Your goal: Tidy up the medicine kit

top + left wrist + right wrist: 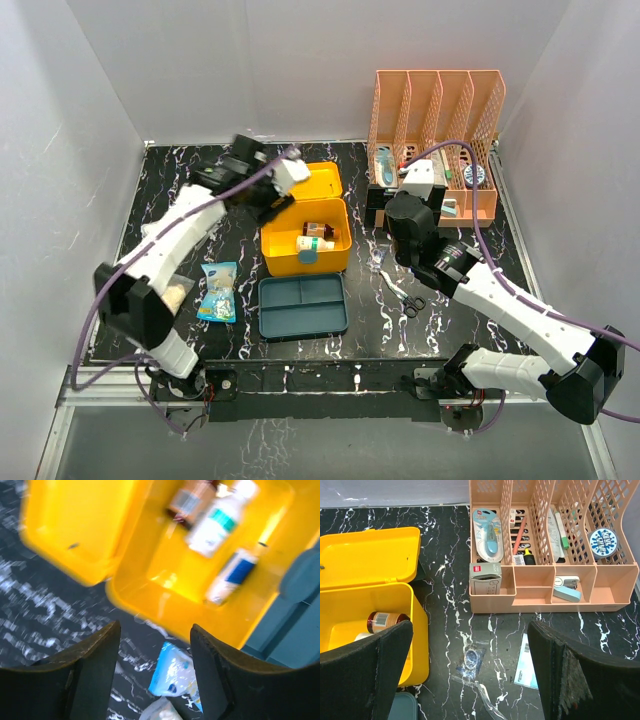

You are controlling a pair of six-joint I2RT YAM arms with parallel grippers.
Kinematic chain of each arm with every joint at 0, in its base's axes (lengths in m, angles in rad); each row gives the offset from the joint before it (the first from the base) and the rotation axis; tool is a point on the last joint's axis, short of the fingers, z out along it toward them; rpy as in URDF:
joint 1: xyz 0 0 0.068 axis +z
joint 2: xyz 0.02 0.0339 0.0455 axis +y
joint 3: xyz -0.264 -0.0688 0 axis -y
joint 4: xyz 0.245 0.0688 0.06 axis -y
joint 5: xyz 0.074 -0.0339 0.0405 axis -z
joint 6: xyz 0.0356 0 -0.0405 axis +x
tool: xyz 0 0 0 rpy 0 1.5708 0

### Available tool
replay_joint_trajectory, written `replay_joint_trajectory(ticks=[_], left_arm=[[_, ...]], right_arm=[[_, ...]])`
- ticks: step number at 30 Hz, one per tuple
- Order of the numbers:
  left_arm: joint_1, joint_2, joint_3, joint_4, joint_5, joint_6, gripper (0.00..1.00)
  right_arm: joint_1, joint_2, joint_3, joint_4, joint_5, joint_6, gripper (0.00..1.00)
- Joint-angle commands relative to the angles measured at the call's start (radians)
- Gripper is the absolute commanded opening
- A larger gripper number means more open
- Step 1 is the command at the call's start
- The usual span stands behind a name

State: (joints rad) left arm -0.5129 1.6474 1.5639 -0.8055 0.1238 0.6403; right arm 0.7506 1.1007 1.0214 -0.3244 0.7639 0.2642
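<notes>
The left gripper will first move back, away from the kit, so that it can get down onto the far end of the blue packet (172, 672) beside the tray.
The medicine kit (305, 250) is a yellow box standing open at the table's middle, its lid (320, 180) laid back. Inside lie a brown bottle (382, 620), a white bottle (215, 525) and a small blue-labelled tube (232, 575). Its teal divided tray (302, 306) lies on the table in front of it. My left gripper (155, 645) is open and empty, above the kit's left side (268, 208), with a blue packet (172, 672) seen between its fingers. My right gripper (470, 630) is open and empty, right of the kit (378, 208).
An orange mesh file rack (440, 130) with stationery stands at the back right. A clear bag with a blue ring (472, 657) and a white-teal packet (526, 667) lie under my right gripper. Scissors (410, 300) lie right of the tray. The blue packet (218, 290) lies left of the tray.
</notes>
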Motion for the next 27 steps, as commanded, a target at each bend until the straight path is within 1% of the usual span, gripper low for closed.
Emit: replay_joint_trajectory(ticks=[1, 2, 4, 6, 8, 12, 13, 16, 22, 24, 27], left_arm=[[0.179, -0.182, 0.048, 0.019, 0.048, -0.13, 0.56], [0.214, -0.203, 0.028, -0.008, 0.071, -0.121, 0.56], [0.272, -0.259, -0.053, -0.048, 0.117, -0.058, 0.56], [0.291, -0.329, -0.173, -0.074, 0.113, 0.015, 0.56], [0.312, -0.379, -0.284, -0.079, 0.103, 0.006, 0.56], [0.339, -0.424, -0.441, -0.076, 0.178, -0.141, 0.57], [0.34, -0.43, -0.467, -0.056, 0.179, -0.214, 0.57], [0.342, -0.428, -0.529, -0.014, 0.159, -0.355, 0.57], [0.37, -0.358, -0.531, 0.031, 0.08, -0.501, 0.6], [0.384, -0.299, -0.52, 0.028, 0.049, -0.551, 0.6], [0.422, -0.209, -0.513, 0.014, 0.049, -0.621, 0.59]], right_arm=[[-0.004, -0.019, 0.014, 0.059, 0.014, -0.015, 0.98], [-0.004, -0.018, 0.013, 0.061, 0.014, -0.018, 0.98], [-0.007, -0.017, 0.007, 0.07, 0.009, -0.018, 0.98], [-0.006, -0.014, 0.003, 0.079, 0.001, -0.018, 0.98], [-0.005, -0.004, 0.002, 0.086, -0.011, -0.014, 0.98], [-0.006, 0.012, 0.006, 0.093, -0.034, -0.005, 0.98], [-0.006, 0.016, 0.007, 0.092, -0.037, -0.003, 0.98], [-0.006, 0.011, 0.009, 0.075, -0.034, 0.002, 0.98], [-0.006, -0.033, -0.019, 0.067, -0.016, 0.014, 0.98], [-0.005, -0.039, -0.022, 0.058, -0.012, 0.017, 0.98], [-0.006, -0.044, -0.023, 0.042, 0.001, 0.019, 0.98]])
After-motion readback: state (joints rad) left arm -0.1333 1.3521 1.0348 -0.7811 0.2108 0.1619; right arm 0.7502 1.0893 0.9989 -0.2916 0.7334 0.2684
